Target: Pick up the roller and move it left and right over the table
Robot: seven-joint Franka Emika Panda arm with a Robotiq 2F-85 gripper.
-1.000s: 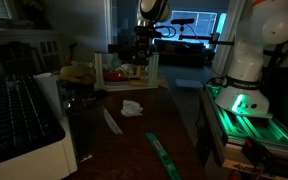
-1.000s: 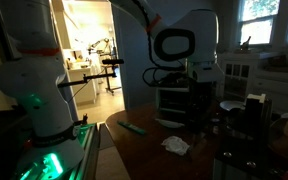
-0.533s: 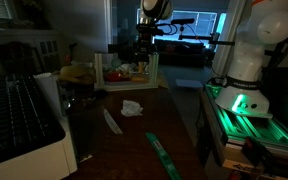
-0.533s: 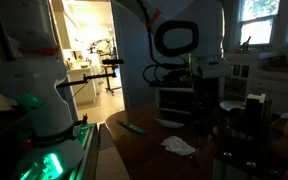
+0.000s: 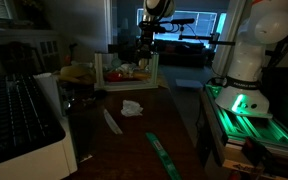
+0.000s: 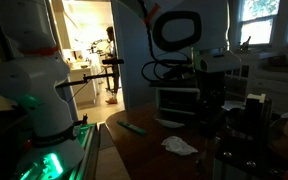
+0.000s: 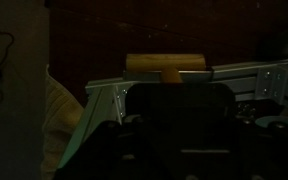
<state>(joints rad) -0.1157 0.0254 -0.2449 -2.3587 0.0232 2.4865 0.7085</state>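
My gripper moves outward over the white rack's open inside next and releases the roller (image 7: 164,63) there, since it still hangs just outside the rack's bar.
In the wrist view a tan roller (image 7: 164,63) shows just beyond my dark gripper (image 7: 170,88), and its short stem runs down into the jaws. The jaws look shut on the stem, though they are very dark. In both exterior views the gripper (image 5: 145,50) (image 6: 210,98) hangs over the far end of the dark brown table (image 5: 134,140) (image 6: 149,150), above a white rack (image 5: 124,72). The roller itself can be made out below the gripper in the first exterior view, but not clearly in the second.
On the table lie a crumpled white cloth (image 5: 132,107) (image 6: 178,145), a white strip (image 5: 111,121) and a green strip (image 5: 162,152) (image 6: 134,128). A white cabinet with a black keyboard-like panel (image 5: 19,115) stands beside it. The robot base (image 5: 246,75) glows green.
The arm has risen a little and shifted sideways over the far end of the table. The things on the table have not moved.
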